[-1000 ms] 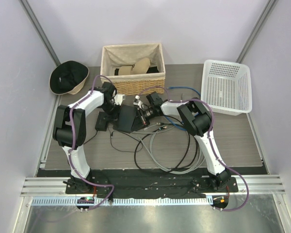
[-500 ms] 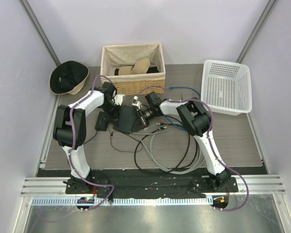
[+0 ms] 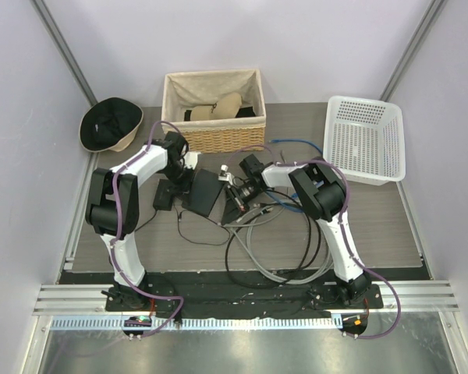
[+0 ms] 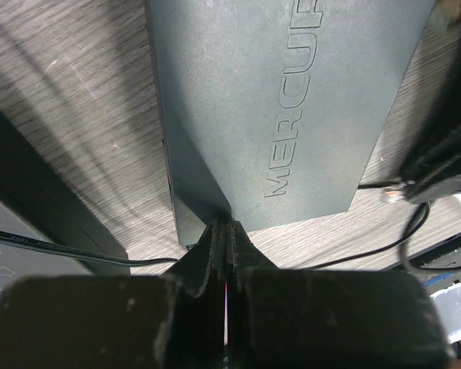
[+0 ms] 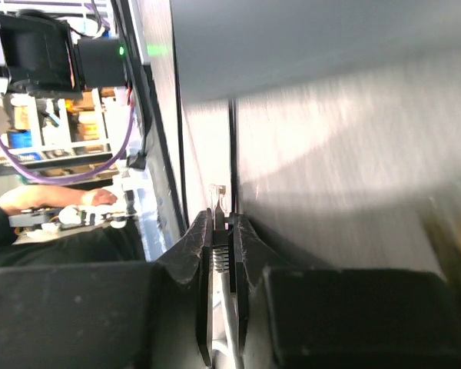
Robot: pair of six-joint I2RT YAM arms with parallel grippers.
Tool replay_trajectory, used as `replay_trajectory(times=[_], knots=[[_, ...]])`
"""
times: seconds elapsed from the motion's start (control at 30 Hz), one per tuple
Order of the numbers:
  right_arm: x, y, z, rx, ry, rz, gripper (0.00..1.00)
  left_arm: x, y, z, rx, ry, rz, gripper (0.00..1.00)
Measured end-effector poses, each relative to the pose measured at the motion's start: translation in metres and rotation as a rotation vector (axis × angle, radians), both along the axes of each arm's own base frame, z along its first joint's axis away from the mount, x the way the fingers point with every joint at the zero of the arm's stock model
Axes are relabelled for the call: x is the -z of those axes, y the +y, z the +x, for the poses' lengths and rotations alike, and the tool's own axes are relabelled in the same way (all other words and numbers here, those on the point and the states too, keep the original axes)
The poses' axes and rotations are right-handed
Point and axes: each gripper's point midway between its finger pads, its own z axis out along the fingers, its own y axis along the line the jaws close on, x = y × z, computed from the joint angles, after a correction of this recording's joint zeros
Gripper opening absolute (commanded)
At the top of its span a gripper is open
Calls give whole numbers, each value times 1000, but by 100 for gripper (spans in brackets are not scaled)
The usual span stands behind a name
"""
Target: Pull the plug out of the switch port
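I will next pull my right gripper away to the right in the top view, then open it beside the cable loops, because the clear plug tip is free of the switch [image 3: 204,191].
The flat black switch [image 3: 204,191] lies mid-table; it fills the left wrist view [image 4: 276,100], lettered "MERCUR". My left gripper [image 3: 189,174] is shut, its tips [image 4: 224,229] pressing on the switch's near edge. My right gripper [image 3: 234,190] is just right of the switch and shut [image 5: 220,231] on the grey ribbed boot of a cable plug [image 5: 220,257]. The clear plug tip [image 5: 220,192] pokes past the fingers, free of the switch, with a gap between them. The plug also shows in the left wrist view [image 4: 392,192]. The port itself is not visible.
A small black power brick [image 3: 164,195] with a thin cord lies left of the switch. Loops of grey and black cable [image 3: 273,241] lie in front of the right arm. A wicker basket [image 3: 212,109], a white plastic basket [image 3: 364,139] and a hat [image 3: 109,125] stand at the back.
My right gripper has drawn back to the right and nearer, away from the switch, with the plug in it. The cable loops shifted with it. The left gripper stayed on the switch.
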Motion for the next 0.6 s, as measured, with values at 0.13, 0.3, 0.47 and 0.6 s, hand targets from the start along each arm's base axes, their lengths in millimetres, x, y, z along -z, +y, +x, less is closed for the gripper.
replay_trajectory(times=[0.13, 0.3, 0.47, 0.6], knots=[[-3, -18, -6, 35, -3, -38, 1, -1, -1, 0, 1, 2, -4, 0], [-11, -43, 20, 121, -202, -141, 1, -3, -1, 0, 7, 0, -6, 0], [-47, -95, 86, 343, -439, -250, 1, -6, 0, 5, 41, -25, 8, 0], [-87, -149, 138, 562, -586, -324, 4, -19, 4, 12, 75, -64, 28, 0]])
